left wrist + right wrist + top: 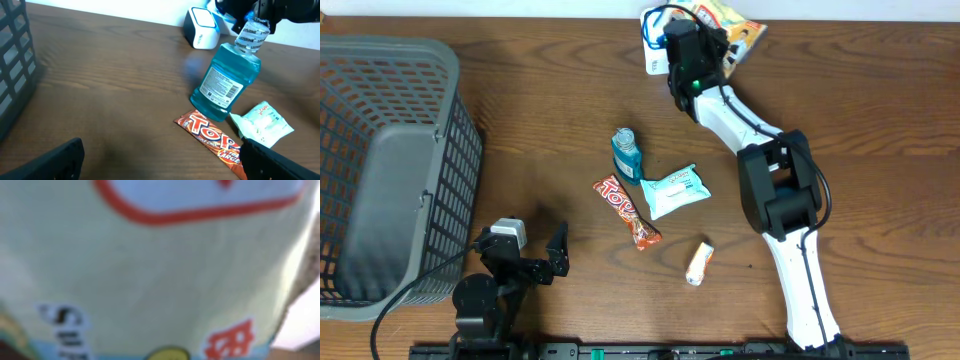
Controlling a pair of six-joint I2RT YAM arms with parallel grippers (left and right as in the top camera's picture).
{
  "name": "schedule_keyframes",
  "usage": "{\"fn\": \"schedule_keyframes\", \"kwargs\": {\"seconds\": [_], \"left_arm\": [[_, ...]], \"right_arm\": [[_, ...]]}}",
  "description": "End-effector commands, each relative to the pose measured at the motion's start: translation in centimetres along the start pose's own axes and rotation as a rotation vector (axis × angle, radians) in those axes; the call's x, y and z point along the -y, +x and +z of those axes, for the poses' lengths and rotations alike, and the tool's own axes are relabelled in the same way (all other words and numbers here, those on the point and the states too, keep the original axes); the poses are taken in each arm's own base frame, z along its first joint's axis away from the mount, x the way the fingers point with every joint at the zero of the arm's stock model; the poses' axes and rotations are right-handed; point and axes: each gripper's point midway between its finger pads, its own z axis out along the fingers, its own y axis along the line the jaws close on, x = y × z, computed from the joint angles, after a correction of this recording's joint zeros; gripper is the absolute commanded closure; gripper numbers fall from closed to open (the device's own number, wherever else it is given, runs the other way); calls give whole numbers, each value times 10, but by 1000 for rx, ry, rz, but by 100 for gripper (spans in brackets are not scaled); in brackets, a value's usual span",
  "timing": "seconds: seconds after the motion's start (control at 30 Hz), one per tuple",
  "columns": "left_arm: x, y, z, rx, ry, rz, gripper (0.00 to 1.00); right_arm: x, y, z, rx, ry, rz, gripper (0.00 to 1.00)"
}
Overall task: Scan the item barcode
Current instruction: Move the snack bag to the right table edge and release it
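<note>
The packet goes down with my right gripper onto the empty wood, below the gripper and to its right in the overhead view, for release there next.
At the far edge of the table my right gripper (708, 42) is shut on a yellow and white snack packet (738, 27). The packet is right beside the white barcode scanner (654, 56). In the right wrist view the packet (160, 270) fills the picture, blurred and very close, and hides the fingers. The left wrist view shows the scanner (201, 28) at the back, standing on the table. My left gripper (525, 256) is raised at the near left, open (162, 167), with bare wood below its fingers.
A grey mesh basket (380, 170) stands at the left. Mid-table are a blue mouthwash bottle (626, 153), a red candy bar (628, 211), a pale wipes packet (677, 190) and a small tube (699, 262).
</note>
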Motion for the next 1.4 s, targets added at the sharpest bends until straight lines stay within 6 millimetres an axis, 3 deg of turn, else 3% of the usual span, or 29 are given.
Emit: {"fn": "schedule_keyframes", "kwargs": {"seconds": [0.0,0.13,0.37,0.47,0.57,0.63,0.8,0.83,0.87,0.9,0.93,1.0,1.03,1.13,1.23,1.37], "left_arm": [[-1,12,2,-40,4,-13,2],[-1,12,2,-40,4,-13,2],[-1,12,2,-40,4,-13,2],[-1,12,2,-40,4,-13,2],[-1,12,2,-40,4,-13,2],[-1,12,2,-40,4,-13,2],[-1,12,2,-40,4,-13,2],[-1,12,2,-40,4,-13,2],[-1,12,2,-40,4,-13,2],[-1,12,2,-40,4,-13,2],[-1,12,2,-40,4,-13,2],[-1,12,2,-40,4,-13,2],[-1,12,2,-40,4,-13,2],[-1,12,2,-40,4,-13,2],[-1,12,2,-40,4,-13,2],[-1,12,2,-40,4,-13,2]], "right_arm": [[74,55,3,-204,129,126,99],[89,137,12,-423,100,211,99],[66,286,25,-743,-150,454,99],[55,339,29,-844,-267,521,99],[64,397,33,-949,-257,582,99],[71,449,34,-1034,-243,654,97],[71,518,32,-1114,-273,811,93],[71,525,31,-1118,-278,832,90],[70,531,31,-1123,-281,850,69],[71,535,30,-1126,-281,864,31],[74,540,28,-1135,-268,882,5],[86,549,24,-1142,-220,941,1],[106,552,19,-1127,-151,1019,1],[148,535,9,-1014,-84,1197,1],[184,492,-3,-811,-152,1425,1],[226,412,-34,-502,-384,1761,1]]}}
